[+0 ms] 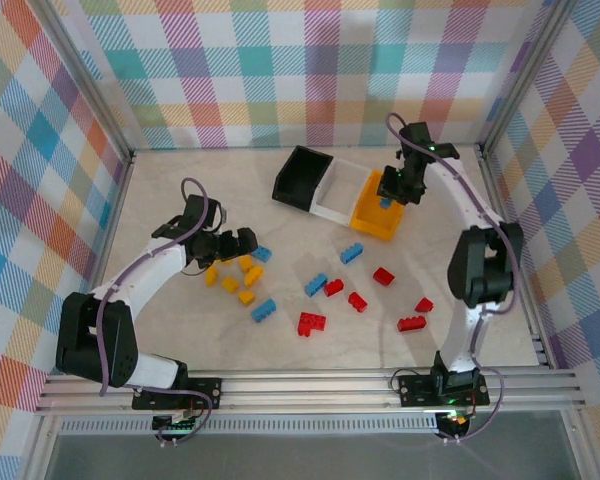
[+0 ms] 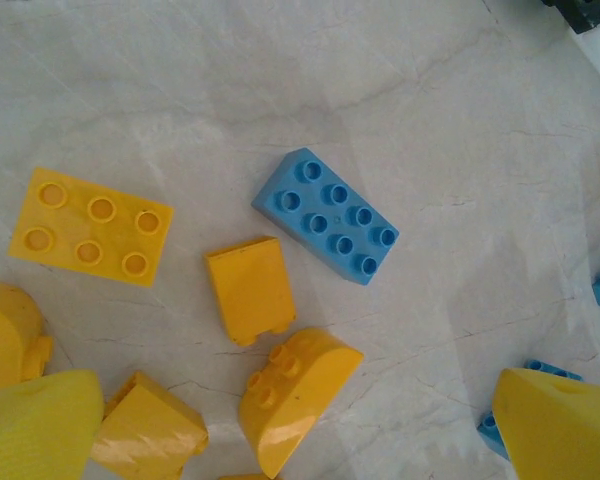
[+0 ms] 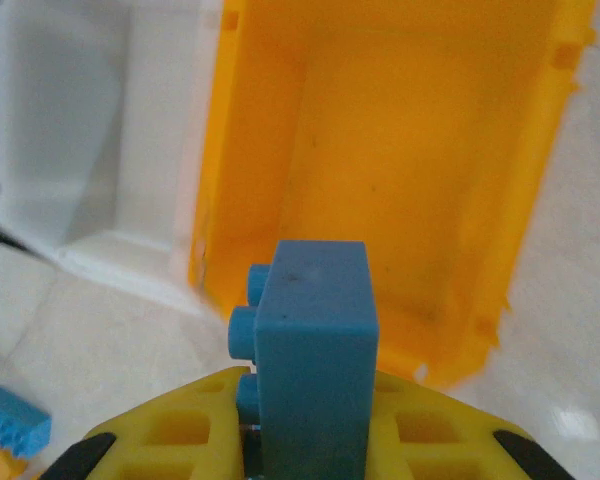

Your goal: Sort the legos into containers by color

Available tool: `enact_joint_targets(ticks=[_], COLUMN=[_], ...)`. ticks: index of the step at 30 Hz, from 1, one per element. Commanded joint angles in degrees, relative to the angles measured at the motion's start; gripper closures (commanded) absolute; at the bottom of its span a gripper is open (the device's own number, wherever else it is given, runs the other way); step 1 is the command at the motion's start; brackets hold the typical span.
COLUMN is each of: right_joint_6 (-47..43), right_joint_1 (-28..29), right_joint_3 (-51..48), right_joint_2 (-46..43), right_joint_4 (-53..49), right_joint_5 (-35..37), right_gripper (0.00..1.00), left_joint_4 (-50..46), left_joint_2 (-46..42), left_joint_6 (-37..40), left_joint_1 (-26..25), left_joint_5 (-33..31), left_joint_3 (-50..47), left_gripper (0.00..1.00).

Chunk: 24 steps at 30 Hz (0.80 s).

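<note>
My right gripper will lower the blue lego in next and let it go, because the orange-yellow container (image 3: 380,150) has an empty bottom below my right gripper.
My right gripper (image 3: 310,430) is shut on a blue lego (image 3: 315,340) and holds it upright, studs to the left, over the near rim of the orange-yellow container (image 3: 380,150); seen from above, this gripper (image 1: 390,195) hangs over that bin (image 1: 375,222). The white container (image 1: 342,190) and the black one (image 1: 302,177) adjoin it on the left. My left gripper (image 2: 300,440) is open above yellow legos: a curved one (image 2: 295,395) lies between its fingers (image 2: 40,430), with a sloped one (image 2: 250,290) and a flat one (image 2: 90,226) beyond. A blue brick (image 2: 326,215) lies beside them.
Red legos (image 1: 311,323) (image 1: 383,276) (image 1: 412,323) are scattered across the middle and right of the table. Blue ones (image 1: 315,285) (image 1: 351,253) (image 1: 263,310) lie among them. Checked walls and a metal frame (image 1: 520,250) enclose the table.
</note>
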Motion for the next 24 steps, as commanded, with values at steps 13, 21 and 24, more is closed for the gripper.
enact_joint_targets(ticks=[13,21,24], right_joint_6=[1.3,1.1,0.8], right_joint_1=[-0.1,0.0,0.0], right_joint_3=[10.6,11.4,11.5], right_joint_2=[15.8,18.2,18.5], right_joint_4=[-3.1,-3.7,-3.9], right_joint_5=[-0.6,-0.2,0.1], right_gripper=[0.80,0.75,0.72], left_joint_4=[-3.7,-4.3,-4.3], left_joint_2=[-1.2,-0.3,0.7], left_joint_6=[1.9,3.0,3.0], left_joint_1=[-0.3,-0.3,-0.3], left_joint_5=[0.2,0.2,0.8], left_joint_3=[1.0,2.0,2.6], left_gripper=[0.00,0.00,0.00])
